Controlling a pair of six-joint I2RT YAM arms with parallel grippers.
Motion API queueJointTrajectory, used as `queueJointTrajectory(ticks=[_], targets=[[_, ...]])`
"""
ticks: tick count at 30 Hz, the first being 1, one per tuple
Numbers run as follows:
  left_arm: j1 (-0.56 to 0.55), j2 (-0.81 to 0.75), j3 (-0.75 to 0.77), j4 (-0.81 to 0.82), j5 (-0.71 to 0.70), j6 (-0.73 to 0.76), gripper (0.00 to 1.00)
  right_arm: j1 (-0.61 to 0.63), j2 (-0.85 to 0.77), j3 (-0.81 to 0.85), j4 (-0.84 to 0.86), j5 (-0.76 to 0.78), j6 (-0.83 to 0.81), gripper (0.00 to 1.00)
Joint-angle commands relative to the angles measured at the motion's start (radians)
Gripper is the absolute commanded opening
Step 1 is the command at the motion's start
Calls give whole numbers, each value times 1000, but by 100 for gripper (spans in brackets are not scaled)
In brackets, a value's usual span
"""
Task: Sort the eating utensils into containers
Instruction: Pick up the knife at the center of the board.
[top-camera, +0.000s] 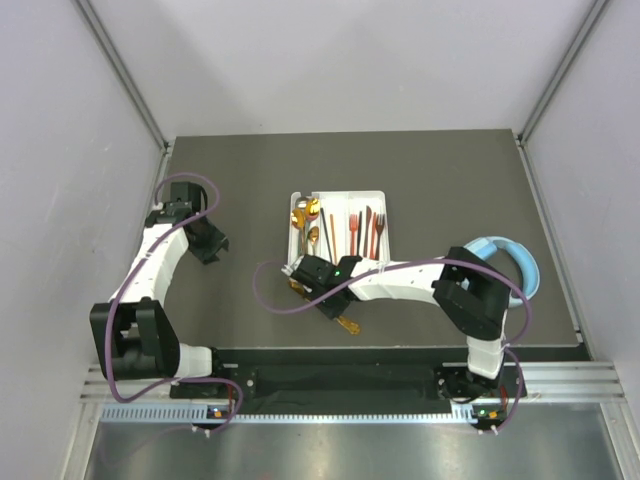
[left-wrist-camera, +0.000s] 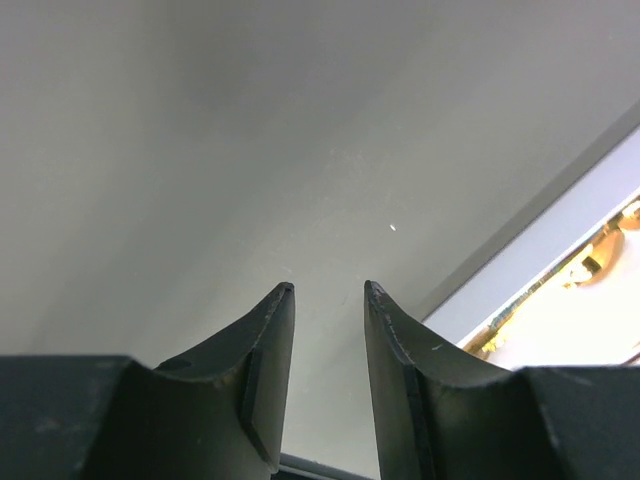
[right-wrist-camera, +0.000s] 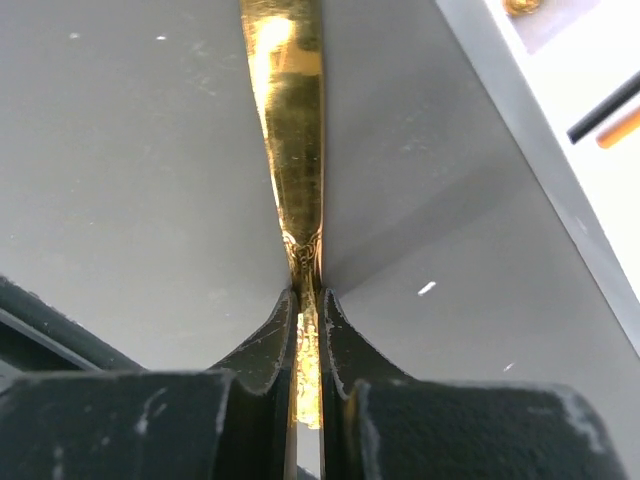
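My right gripper carries the gold utensil (right-wrist-camera: 290, 150) up and outward next, then down into the gold spoons' compartment (right-wrist-camera: 538, 12) and releases it where gold pieces already lie.
My right gripper (right-wrist-camera: 306, 300) is shut on the thin handle of a gold utensil (right-wrist-camera: 290, 150) that runs away from the fingers, low over the dark table. From above, this gripper (top-camera: 315, 283) sits just in front of the white tray's (top-camera: 378, 200) near left corner, and the gold utensil's end (top-camera: 348, 324) sticks out in front of it. Gold spoons (top-camera: 309, 212), black sticks and red and orange forks (top-camera: 367, 228) lie in the tray's long compartments. My left gripper (top-camera: 212, 243) hangs open over bare table left of the tray, with nothing between its fingers (left-wrist-camera: 275, 340).
Light-blue headphones (top-camera: 512, 262) lie at the right of the table beside my right arm. The tray's rim (left-wrist-camera: 560, 235) shows at the right edge of the left wrist view. A black stick (right-wrist-camera: 605, 105) lies in the tray corner in the right wrist view.
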Motion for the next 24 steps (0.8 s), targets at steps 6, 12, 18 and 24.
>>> queueJointTrajectory(ticks=[6, 12, 18, 24], targets=[[95, -30, 3, -3, -94, -22, 41, 62, 60, 107, -69, -136, -108, 0], [157, -16, 52, 1, -99, 4, 41, 59, 68, 182, -77, -112, -180, 0], [160, -13, 60, -2, -94, 4, 40, 11, 132, 314, -95, -112, -220, 0], [160, -15, 37, 12, -77, 1, 40, -35, 204, 425, -80, -73, -223, 0]])
